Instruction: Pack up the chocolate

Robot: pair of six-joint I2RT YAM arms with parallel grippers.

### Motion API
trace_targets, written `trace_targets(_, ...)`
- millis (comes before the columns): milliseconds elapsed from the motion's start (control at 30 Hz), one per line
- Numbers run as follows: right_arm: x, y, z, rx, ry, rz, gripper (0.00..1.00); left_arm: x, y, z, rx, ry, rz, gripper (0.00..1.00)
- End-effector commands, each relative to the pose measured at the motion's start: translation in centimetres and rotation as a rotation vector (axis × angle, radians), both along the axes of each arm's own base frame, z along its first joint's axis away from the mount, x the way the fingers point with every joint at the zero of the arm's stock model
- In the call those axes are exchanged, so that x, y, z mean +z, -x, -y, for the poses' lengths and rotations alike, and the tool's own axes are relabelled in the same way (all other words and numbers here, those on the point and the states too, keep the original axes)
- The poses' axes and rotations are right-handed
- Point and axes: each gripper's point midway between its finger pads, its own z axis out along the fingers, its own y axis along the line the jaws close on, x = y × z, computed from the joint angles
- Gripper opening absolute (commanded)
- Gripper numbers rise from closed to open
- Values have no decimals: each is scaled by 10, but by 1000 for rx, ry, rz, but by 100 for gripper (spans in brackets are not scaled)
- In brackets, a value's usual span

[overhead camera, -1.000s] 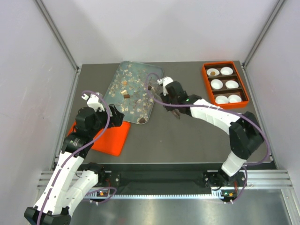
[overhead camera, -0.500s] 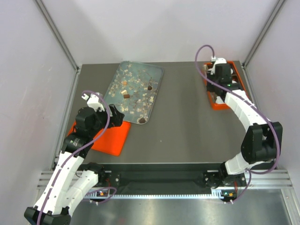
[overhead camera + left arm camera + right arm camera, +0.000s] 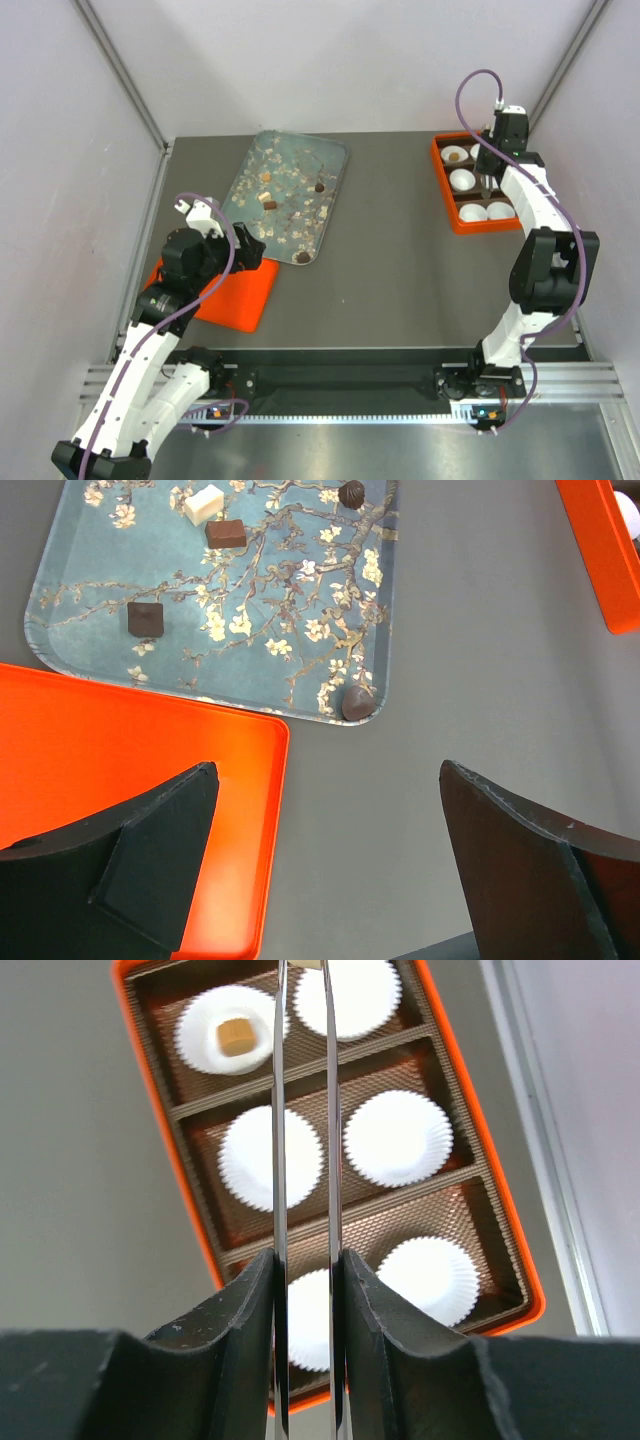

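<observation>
Next, my right gripper needs to lower and shift slightly toward the metal bar, tongs' tips over the white cup beside the tan chocolate, since that cup looks empty.
Several chocolate pieces lie on the blue floral tray (image 3: 335, 152) (image 3: 300, 670), among them a dark round one (image 3: 357, 702) (image 3: 302, 257) at its near corner. One tan chocolate (image 3: 235, 1036) (image 3: 454, 155) sits in a white paper cup inside the orange box (image 3: 440, 190) (image 3: 190, 1190). My right gripper (image 3: 305, 1260) (image 3: 492, 160) hovers over the box, shut on thin metal tongs (image 3: 280, 1110). A pale bit shows between the tongs' tips at the top edge; I cannot tell what it is. My left gripper (image 3: 325, 770) (image 3: 245, 255) is open and empty near the tray's corner.
The box's other white cups (image 3: 396, 1138) look empty. A flat orange lid (image 3: 100, 740) (image 3: 240, 300) lies under my left gripper, beside the tray. White walls and metal rails (image 3: 545, 190) close in the table just right of the box.
My right arm has swung with the tongs from the tray's right edge across the table to above the orange box. The left arm has not moved.
</observation>
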Motion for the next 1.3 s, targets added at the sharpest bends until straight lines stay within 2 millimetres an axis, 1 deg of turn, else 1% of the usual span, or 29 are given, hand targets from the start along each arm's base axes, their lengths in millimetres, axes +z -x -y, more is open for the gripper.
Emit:
trace_targets(0,21,-15,15,-33,0,53,27,4,-1,2,-7,4,18,97)
trace_targets(33,14,-17,15,-32,-5,39,27,3,0,1,-7,4,17,97)
trace_targets(100,15,-21,21,-37,-6,38,27,3,-1,1,-6,3,17,97)
trace_targets(133,7,-24,21,-32,-14,22,27,3,-1,1,-4,3,17,97)
trace_targets(167,4,-24,25,-36,-15,9,27,4,0,1,-6,4,18,97)
trace_targets(233,-2,-29,28,-37,-18,-8,27,3,-1,2,-7,3,15,97)
trace_targets(267,-1,-31,32,-41,-22,-9,27,3,-1,1,-4,2,15,97)
trace_targets(300,-7,-33,34,-40,-28,-24,28,3,-1,1,-6,3,15,97)
trace_targets(367,-8,-35,38,-45,-36,-27,28,3,-1,1,-3,2,17,97)
trace_targets(433,-15,-37,41,-46,-45,-41,28,3,-1,0,0,1,17,97)
trace_targets(467,-14,-38,44,-49,-48,-40,29,3,-1,0,-1,1,16,97)
trace_targets(500,-19,-39,43,-42,-56,-51,29,3,-1,0,1,0,16,97)
trace_targets(700,-30,-42,47,-35,-70,-73,30,4,-1,0,0,1,19,97)
trace_targets(833,-35,-45,48,-36,-83,-78,31,3,-1,0,0,1,17,97)
trace_targets(1267,-35,-56,52,-40,-88,-71,34,3,-1,0,2,-1,18,97)
